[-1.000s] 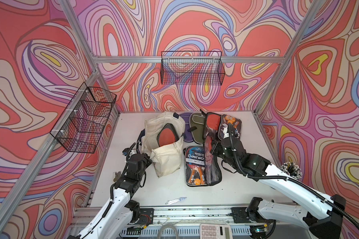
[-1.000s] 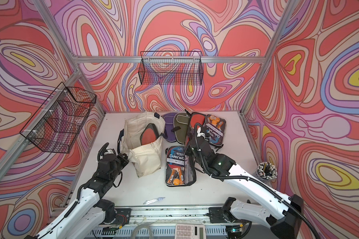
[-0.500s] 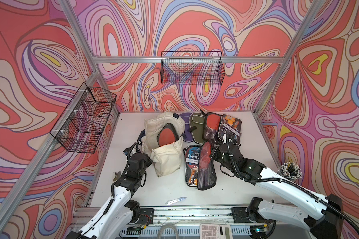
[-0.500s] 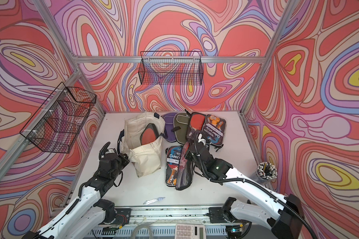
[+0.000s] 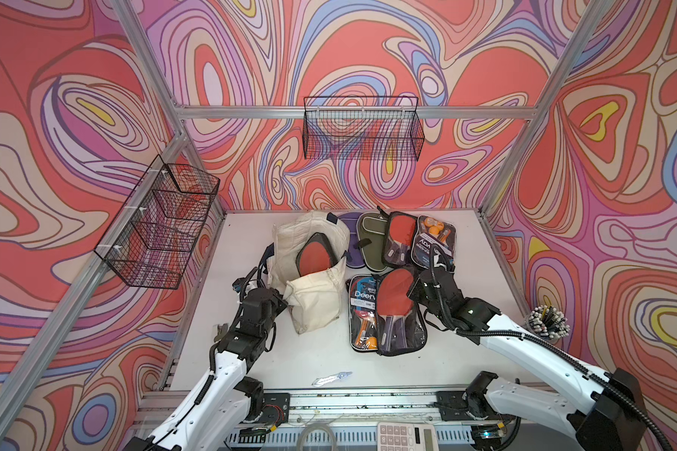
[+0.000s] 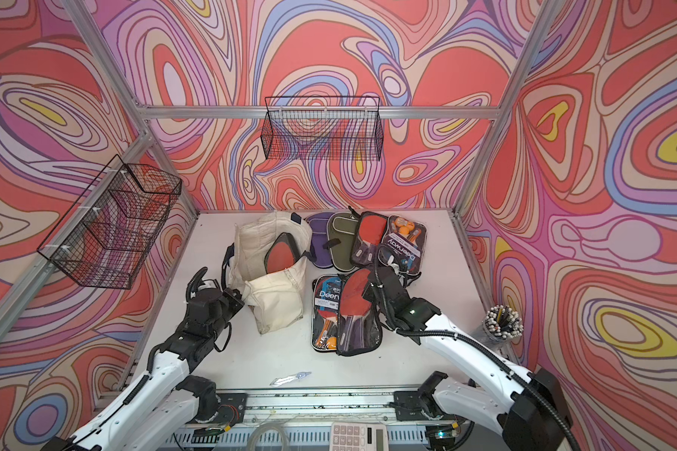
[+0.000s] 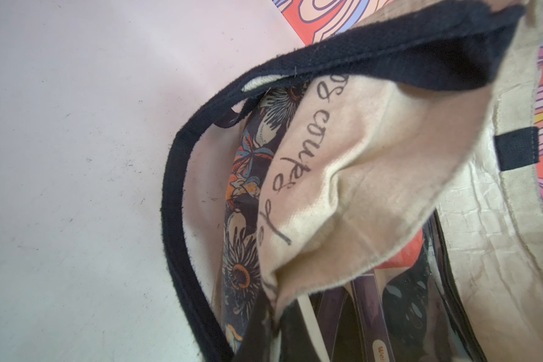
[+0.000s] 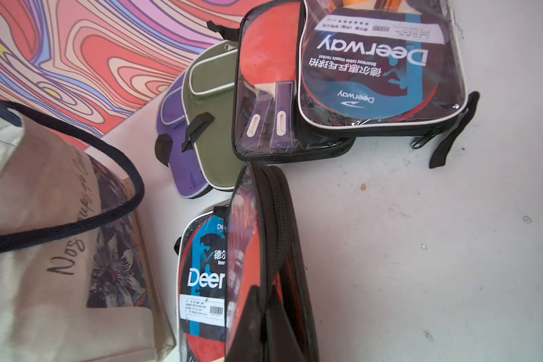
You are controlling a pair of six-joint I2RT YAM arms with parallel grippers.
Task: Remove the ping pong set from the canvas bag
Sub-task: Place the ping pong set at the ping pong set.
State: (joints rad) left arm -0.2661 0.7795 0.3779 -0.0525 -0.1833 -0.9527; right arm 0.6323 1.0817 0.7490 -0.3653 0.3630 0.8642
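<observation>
The robot's right gripper will next lower the held edge toward the bare tabletop beside the blue Deerway set and let go of it, because the clear-cased set is still leaning.
The cream canvas bag lies open on the white table, and a ping pong set with a red paddle shows in its mouth. My left gripper is shut on the bag's near rim, beside the navy handle. To the bag's right, my right gripper is shut on the edge of a clear-cased ping pong set. That set leans over a blue Deerway set lying on the table.
At the back lie another Deerway set, a clear paddle case, a green cover and a purple cover. Wire baskets hang on the walls. A pen cup stands right. A small clip lies near the front edge.
My right gripper has drawn forward and lowered its set from standing on edge to leaning over the Deerway set. The left gripper and the bag have stayed put.
</observation>
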